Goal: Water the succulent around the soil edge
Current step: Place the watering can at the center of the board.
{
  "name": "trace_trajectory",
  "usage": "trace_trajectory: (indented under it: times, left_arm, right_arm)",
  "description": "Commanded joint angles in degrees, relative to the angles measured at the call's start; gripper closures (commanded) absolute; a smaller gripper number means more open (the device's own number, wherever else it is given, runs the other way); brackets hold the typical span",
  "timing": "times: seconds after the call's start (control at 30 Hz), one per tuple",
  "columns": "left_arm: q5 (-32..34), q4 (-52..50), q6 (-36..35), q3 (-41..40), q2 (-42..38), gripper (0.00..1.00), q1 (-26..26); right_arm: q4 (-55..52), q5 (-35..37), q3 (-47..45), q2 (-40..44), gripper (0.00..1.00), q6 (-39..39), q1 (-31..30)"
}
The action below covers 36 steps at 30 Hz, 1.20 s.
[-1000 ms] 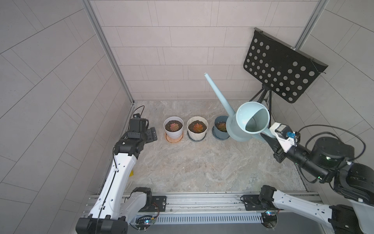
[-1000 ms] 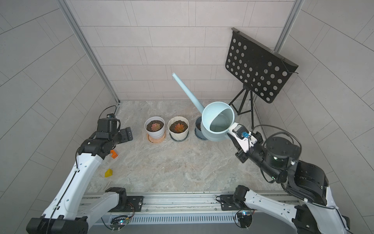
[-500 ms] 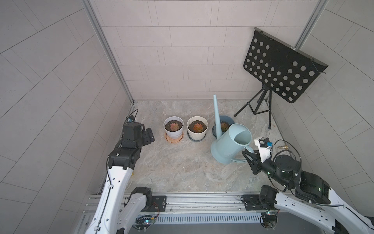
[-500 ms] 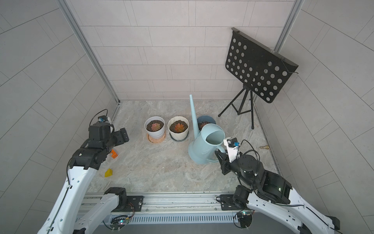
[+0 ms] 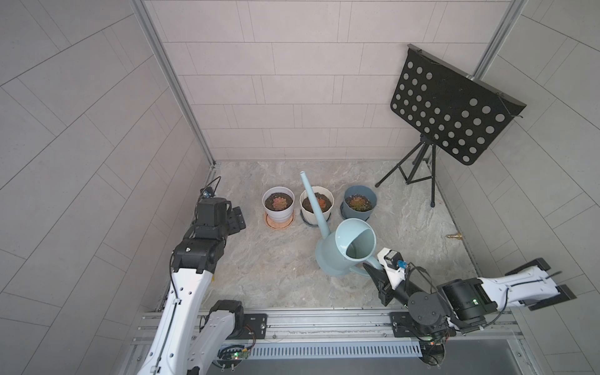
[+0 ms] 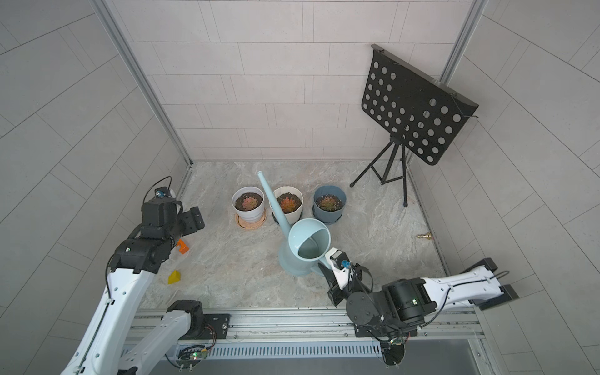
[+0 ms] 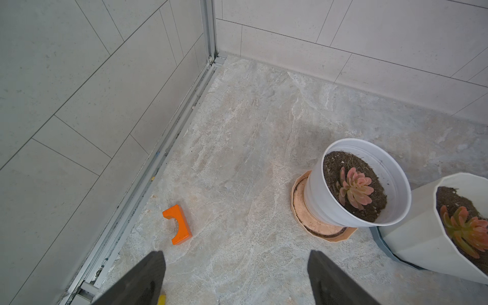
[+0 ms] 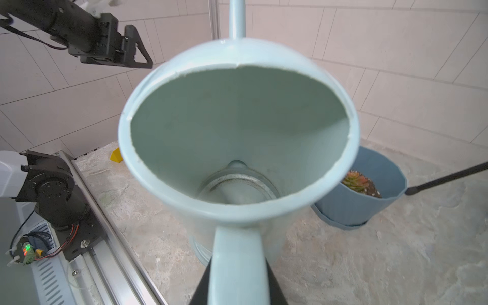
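Observation:
I will next swing the can clear with my right gripper, lower it and release its handle, as the floor before the cream pot, crossed by the spout, is below the gripper.
Three potted succulents stand in a row: a white pot, a cream pot and a blue pot. A pale blue watering can stands nearly upright in front of them, low by the floor. I cannot tell whether it rests there. Its long spout crosses over the cream pot in both top views. My right gripper is shut on the can's handle. My left gripper hangs open and empty, left of the white pot.
A black music stand on a tripod fills the back right corner. An orange block and a yellow block lie by the left wall. A small brass piece lies by the right wall. Walls enclose three sides.
My right arm has swung the watering can down from high over the blue pot to a low, nearly upright stand in front of the pots. My left arm has pulled back a little.

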<state>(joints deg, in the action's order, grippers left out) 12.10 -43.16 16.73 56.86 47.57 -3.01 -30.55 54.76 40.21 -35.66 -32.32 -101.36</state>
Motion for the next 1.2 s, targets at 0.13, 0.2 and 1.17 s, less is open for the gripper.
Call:
trace_trajectory:
  times: [0.13,0.2,1.17]
  left_arm:
    - [1.3,0.9,0.4,-1.5,-0.5,0.08,0.3]
    - [1.4,1.1,0.5,-1.8,-0.5,0.08,0.3]
    - [0.3,1.7,0.2,-2.9,2.0,0.08,0.2]
  right_arm:
    - [-0.5,25.3,1.1,-5.8,1.00,-14.3,-6.9]
    - [-6.2,25.6,2.8,-9.2,1.00,-21.9,-6.9]
    - [-27.2,7.9,13.0,-37.7,1.00,-62.7,6.0]
